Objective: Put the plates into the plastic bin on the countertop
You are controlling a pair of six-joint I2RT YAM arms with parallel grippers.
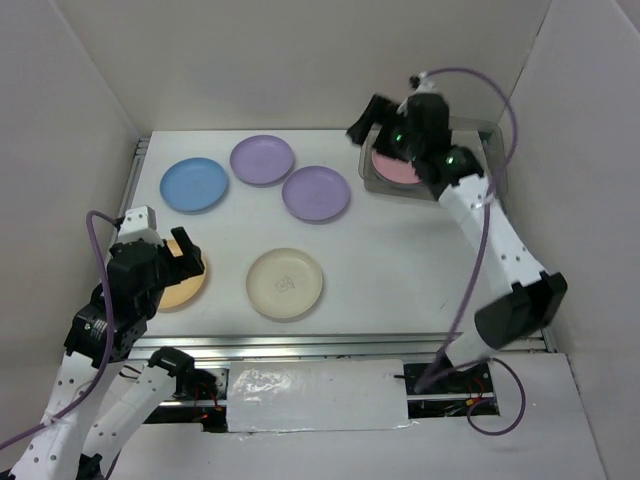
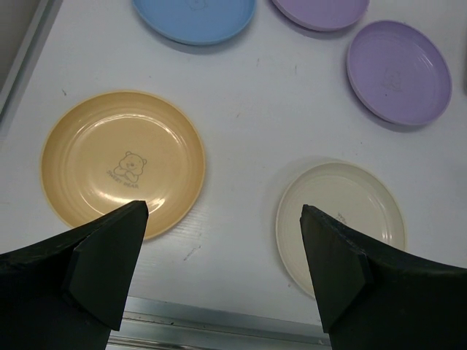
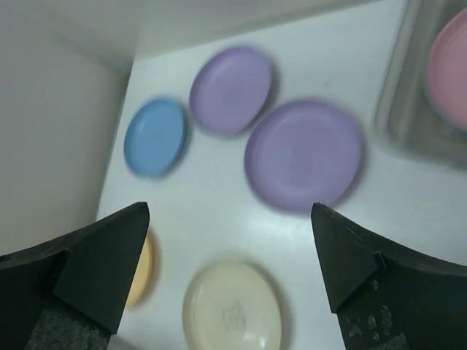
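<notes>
My right gripper moves back from the bin next, then lowers to the cream plate's bin-side rim.
On the white countertop lie a blue plate, two lavender plates, a cream plate and an orange-tan plate. A pink plate lies in the plastic bin at the back right. The watermelon plate is out of view. My left gripper is open and empty above the orange-tan plate, with the cream plate to its right. My right gripper is open and empty, raised by the bin's left end; its view shows the bin and pink plate.
White walls close in the countertop on the left, back and right. A metal rail runs along the front edge and also shows in the left wrist view. The right arm reaches over the right side of the countertop.
</notes>
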